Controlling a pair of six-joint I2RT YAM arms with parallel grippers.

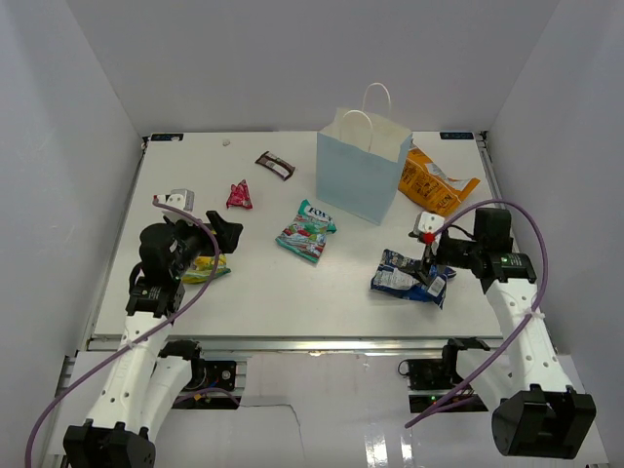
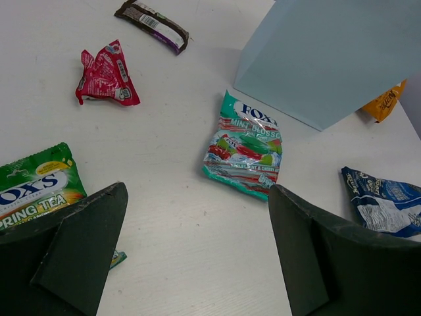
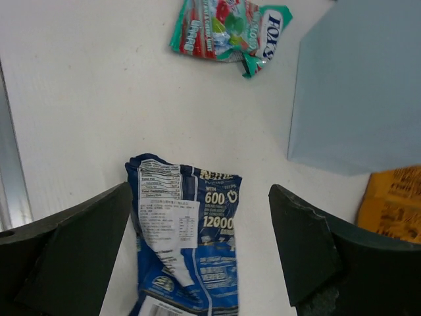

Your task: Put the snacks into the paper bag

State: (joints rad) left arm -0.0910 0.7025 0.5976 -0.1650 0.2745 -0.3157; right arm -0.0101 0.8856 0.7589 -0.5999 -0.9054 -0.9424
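Observation:
My right gripper swings across and down onto the green-white-red bag's edge facing it next, since that bag lies on the table to its left in the top view.
The light-blue paper bag (image 1: 361, 168) stands upright at the back middle, and shows in the left wrist view (image 2: 329, 59) and right wrist view (image 3: 358, 85). The orange bag (image 1: 436, 181) lies right of it. The blue-white bag (image 1: 408, 276) lies flat on the table, well below the open fingers of my right gripper (image 3: 197, 253). The green-white-red bag (image 1: 306, 230), red wrapper (image 1: 239, 195) and dark brown bar (image 1: 275, 165) lie on the table. The yellow-green packet (image 1: 205, 267) lies under my left gripper (image 2: 197, 257), which is open and empty.
A small grey-white object (image 1: 178, 200) sits at the left. A small white block with a red top (image 1: 427, 231) is fixed to the right gripper. White walls enclose the table (image 1: 292, 292) on three sides.

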